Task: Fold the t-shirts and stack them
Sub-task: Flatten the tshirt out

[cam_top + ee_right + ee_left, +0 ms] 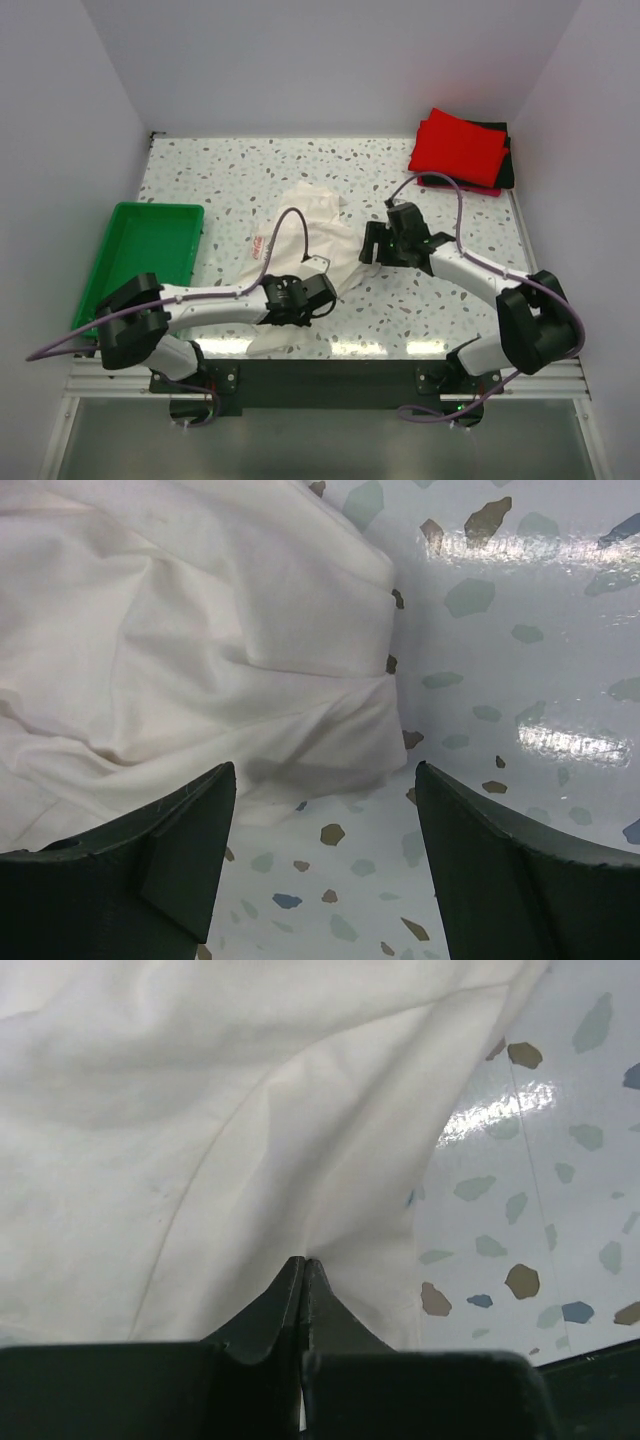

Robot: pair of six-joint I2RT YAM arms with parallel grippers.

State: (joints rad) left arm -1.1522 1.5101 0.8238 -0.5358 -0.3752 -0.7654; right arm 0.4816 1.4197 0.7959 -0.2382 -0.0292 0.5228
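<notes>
The bunched edge of the white t-shirt shows between my open fingers, so my right gripper should move down and slightly toward the t-shirt, onto its bunched edge (pixel 367 269) (pixel 345 758).
The cream-white t-shirt (pixel 305 240) lies crumpled in the middle of the table, a bit of its red print showing at its left edge. My left gripper (pixel 322 292) is at its near right edge; in the left wrist view the gripper (pixel 303 1260) is shut on the white cloth (pixel 200 1130), jaws pressed together. My right gripper (pixel 372 246) is open just right of the shirt; in the right wrist view the gripper (pixel 325 770) hovers over the shirt's edge (pixel 200 650), empty. A folded red t-shirt (pixel 458 146) lies on a black one (pixel 507 160) at the far right.
A green plastic tray (pixel 145 250) stands at the left edge of the speckled table (pixel 430 310). White walls close in the back and both sides. Purple cables trail along both arms.
</notes>
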